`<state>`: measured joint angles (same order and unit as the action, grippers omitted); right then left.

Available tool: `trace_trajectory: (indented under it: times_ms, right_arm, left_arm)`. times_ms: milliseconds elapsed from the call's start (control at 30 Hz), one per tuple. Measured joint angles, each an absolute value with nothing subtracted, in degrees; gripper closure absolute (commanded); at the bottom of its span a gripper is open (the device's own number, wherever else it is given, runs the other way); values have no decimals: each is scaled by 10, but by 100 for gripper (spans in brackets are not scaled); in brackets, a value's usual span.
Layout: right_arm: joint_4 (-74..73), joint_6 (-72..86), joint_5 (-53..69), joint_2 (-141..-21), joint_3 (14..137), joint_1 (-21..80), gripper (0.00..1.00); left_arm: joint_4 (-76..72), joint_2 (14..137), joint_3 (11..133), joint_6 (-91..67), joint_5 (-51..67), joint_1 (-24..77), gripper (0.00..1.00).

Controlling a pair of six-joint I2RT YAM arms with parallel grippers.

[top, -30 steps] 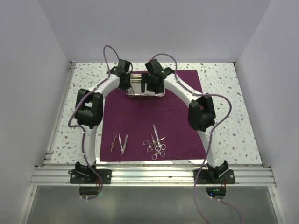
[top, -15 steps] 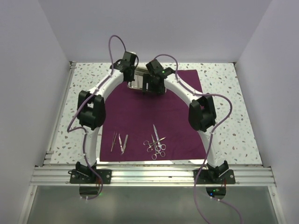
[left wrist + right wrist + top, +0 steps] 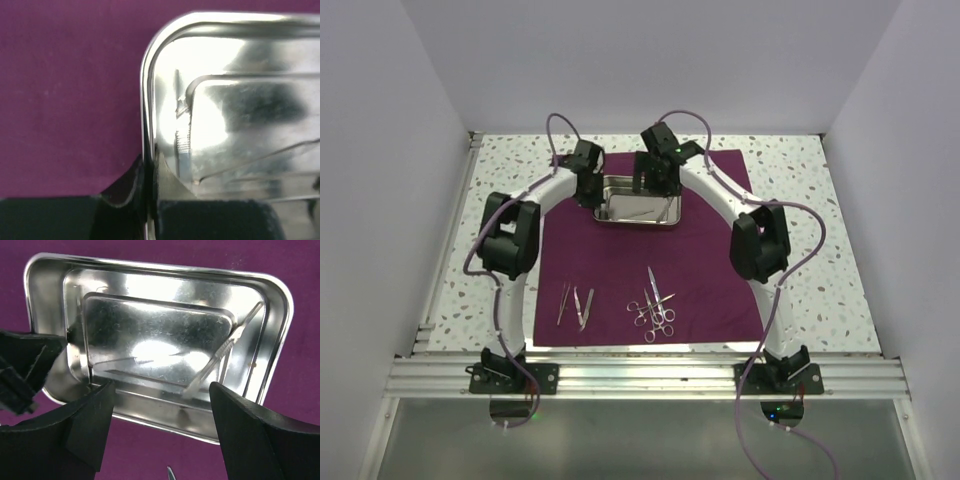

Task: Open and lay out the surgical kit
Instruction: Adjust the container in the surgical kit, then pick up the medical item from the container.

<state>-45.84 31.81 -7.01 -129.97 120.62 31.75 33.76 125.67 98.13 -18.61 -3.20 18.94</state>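
The slim silvery instrument lies slantwise in the tray, below and ahead of my right gripper's open fingers. Next, the gripper lowers toward the tray's far rim, turning them to straddle the instrument.
The steel tray lies flat on the maroon cloth at its far middle. My left gripper is shut on the tray's left rim; in the left wrist view its jaws pinch the wall, one finger inside and one outside. My right gripper is open and empty above the tray, its fingers spread over the near rim. Slim scalpels lie inside the tray. Tweezers, scissors and forceps lie on the cloth's near part.
The cloth is spread on a speckled table boxed in by white walls. An aluminium rail with both arm bases runs along the near edge. A scissor tip shows just below the tray in the right wrist view.
The tray was tipped up off the cloth half a second ago and now lies flat again, slightly further right. The right gripper has drawn back above it.
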Motion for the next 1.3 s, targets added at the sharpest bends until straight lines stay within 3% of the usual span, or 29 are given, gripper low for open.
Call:
trace_trajectory:
  times_ms: [200, 567, 933, 1133, 1300]
  right_arm:
    - [-460, 317, -93, -1300, 1206, 312, 20]
    - [-477, 341, -131, -1311, 1176, 303, 22]
    - [-465, 343, -145, -1420, 1265, 298, 23]
    - [-449, 345, -161, -1433, 1279, 292, 30]
    - [-436, 344, -171, -1442, 1290, 278, 43]
  left_arm:
    - [246, 1222, 893, -238, 47, 166, 100]
    - [208, 1207, 859, -259, 50, 166, 100]
    - [251, 1209, 881, -232, 12, 189, 100]
    - [265, 1210, 884, -231, -4, 193, 100]
    - [269, 1209, 886, -231, -7, 193, 100]
